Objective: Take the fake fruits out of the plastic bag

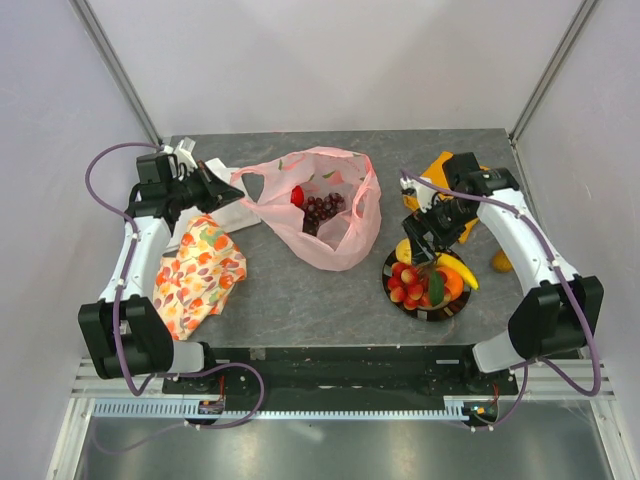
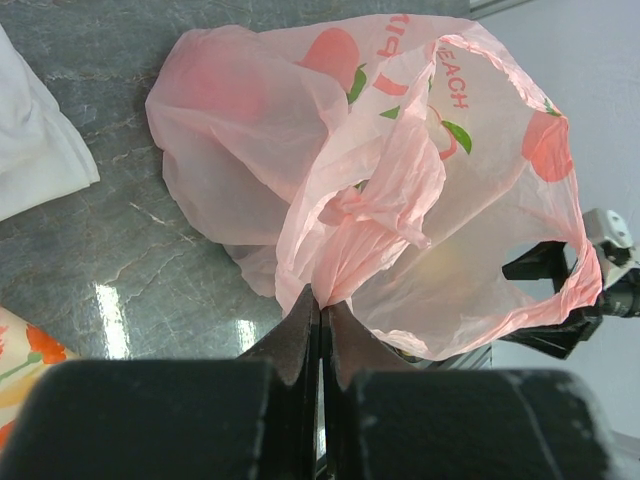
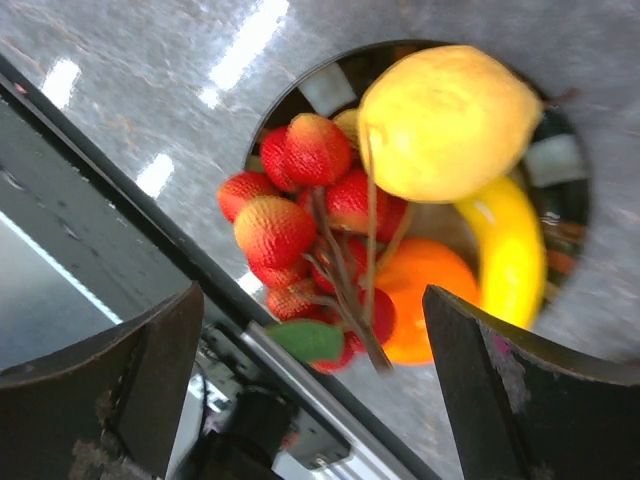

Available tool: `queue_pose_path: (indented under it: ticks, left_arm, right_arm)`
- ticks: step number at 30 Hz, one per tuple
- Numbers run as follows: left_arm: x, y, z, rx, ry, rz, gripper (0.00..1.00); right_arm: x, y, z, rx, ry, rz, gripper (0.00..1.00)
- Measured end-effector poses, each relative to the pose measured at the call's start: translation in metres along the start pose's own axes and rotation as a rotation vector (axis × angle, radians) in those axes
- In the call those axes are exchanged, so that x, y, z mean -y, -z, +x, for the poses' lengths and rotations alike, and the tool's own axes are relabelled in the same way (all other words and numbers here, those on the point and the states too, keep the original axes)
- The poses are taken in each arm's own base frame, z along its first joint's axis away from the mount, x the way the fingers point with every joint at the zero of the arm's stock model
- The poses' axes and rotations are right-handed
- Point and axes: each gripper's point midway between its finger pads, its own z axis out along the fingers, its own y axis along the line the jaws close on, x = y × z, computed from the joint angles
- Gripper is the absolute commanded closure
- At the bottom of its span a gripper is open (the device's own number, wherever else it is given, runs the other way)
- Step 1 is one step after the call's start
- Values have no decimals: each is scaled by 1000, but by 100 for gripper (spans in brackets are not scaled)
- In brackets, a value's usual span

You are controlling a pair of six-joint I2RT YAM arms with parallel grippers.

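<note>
I will lower my right gripper, fingers open, to its right in the top view, past the banana (image 3: 510, 250), around the brown oval fruit below.
The pink plastic bag (image 1: 335, 235) lies open at mid table, with a dark grape bunch (image 1: 322, 208) and a red fruit (image 1: 297, 195) inside. My left gripper (image 1: 232, 187) is shut on the bag's gathered handle (image 2: 340, 265), jaws pressed together on the film (image 2: 322, 300). A black-and-white plate (image 1: 440, 312) at the right holds a red berry cluster (image 3: 290, 220), a yellow apple (image 3: 445, 120), a banana (image 3: 510, 250) and an orange (image 3: 420, 290). My right gripper (image 1: 420, 252) hovers just above them, wide open (image 3: 315, 370), with nothing between its fingers.
A floral orange cloth (image 1: 195, 270) lies at the front left and a white cloth (image 1: 215, 205) under the left gripper. An orange cloth (image 1: 440, 165) sits at the back right, behind the right arm. A small orange object (image 1: 500, 262) lies right of the plate.
</note>
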Motion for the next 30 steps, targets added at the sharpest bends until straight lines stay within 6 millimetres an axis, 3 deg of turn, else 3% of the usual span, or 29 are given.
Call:
queue_pose_path:
  ticks: [6,9,12,15,19,22,26,27,30]
  left_arm:
    - [1,0,0,0,-2,2,98]
    - [2,-1,-1,3,-7,5,99]
    - [2,-2,-1,3,-10,8,98]
    - [1,-4,0,-4,-7,9,98]
    - [0,-6,2,-13,-3,7,98]
    - [2,-6,0,-9,-7,8,98]
    - [2,-5,0,-9,-11,7,98]
    - [1,-5,0,-10,-12,5,98]
    - [0,-5,0,-9,-15,-2,98]
  right_arm:
    - [26,52,11,34,21,155,2]
    - [70,89,26,81,-101,303,2]
    - [126,106,54,50,-283,453,2]
    - [178,94,83,-18,-464,492,2]
    - [222,62,112,-90,-664,442,2]
    - [237,46,117,-101,-763,411,2]
    - [247,43,110,-78,-802,417,2]
    - [248,43,108,-74,-806,419,7]
    - [254,35,106,-73,-819,409,10]
